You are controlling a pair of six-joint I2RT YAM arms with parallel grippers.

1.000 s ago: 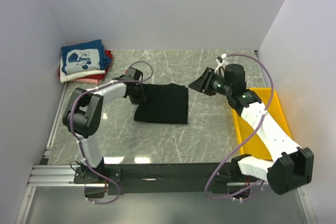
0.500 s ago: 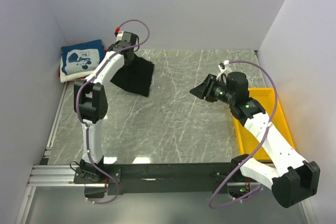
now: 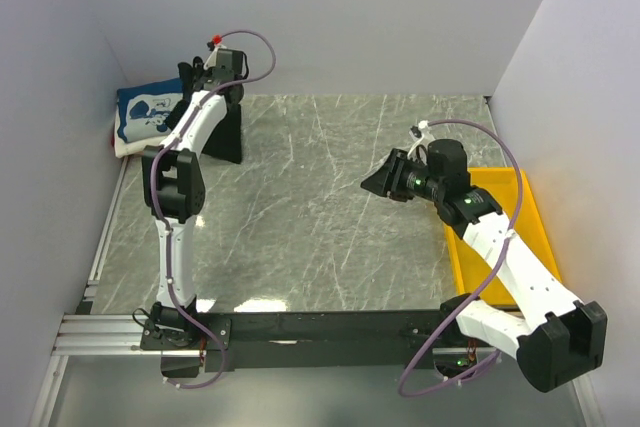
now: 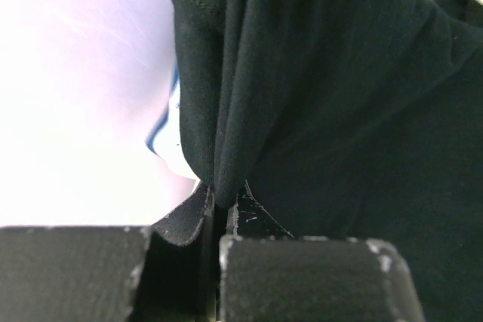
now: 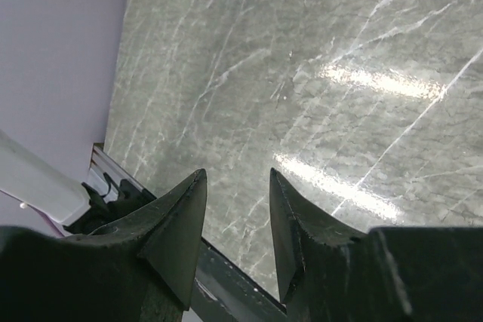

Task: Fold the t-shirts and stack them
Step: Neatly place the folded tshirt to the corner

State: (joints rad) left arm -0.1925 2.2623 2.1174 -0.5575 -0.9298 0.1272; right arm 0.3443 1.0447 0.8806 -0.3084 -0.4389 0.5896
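Observation:
I should move the black t-shirt in my left gripper to the left in the top view next, over the blue t-shirt point(image 3: 149, 112), because it is still hanging down beside the stack.
My left gripper point(image 3: 203, 82) is shut on the folded black t-shirt point(image 3: 224, 132) and holds it up at the back left, so the cloth hangs down beside the stack. In the left wrist view the black cloth point(image 4: 324, 96) fills the right part of the frame, pinched between the fingers point(image 4: 223, 213). The stack lies in the back left corner: the blue t-shirt point(image 3: 150, 112) with a white cartoon print on top, a white one point(image 3: 128, 147) under it. The red one is hidden. My right gripper point(image 3: 373, 181) is open and empty over the table's middle right, seen open in its wrist view point(image 5: 235, 179).
A yellow plastic tray point(image 3: 490, 227) lies at the right edge under my right arm. White walls close in the back and both sides. A metal rail point(image 3: 110, 332) runs along the near edge. The grey marble table top point(image 3: 310, 217) lies between the arms.
My left gripper has carried the black t-shirt from the table's middle to the back left, up next to the stack. My right gripper has drifted slightly to the front and stays open.

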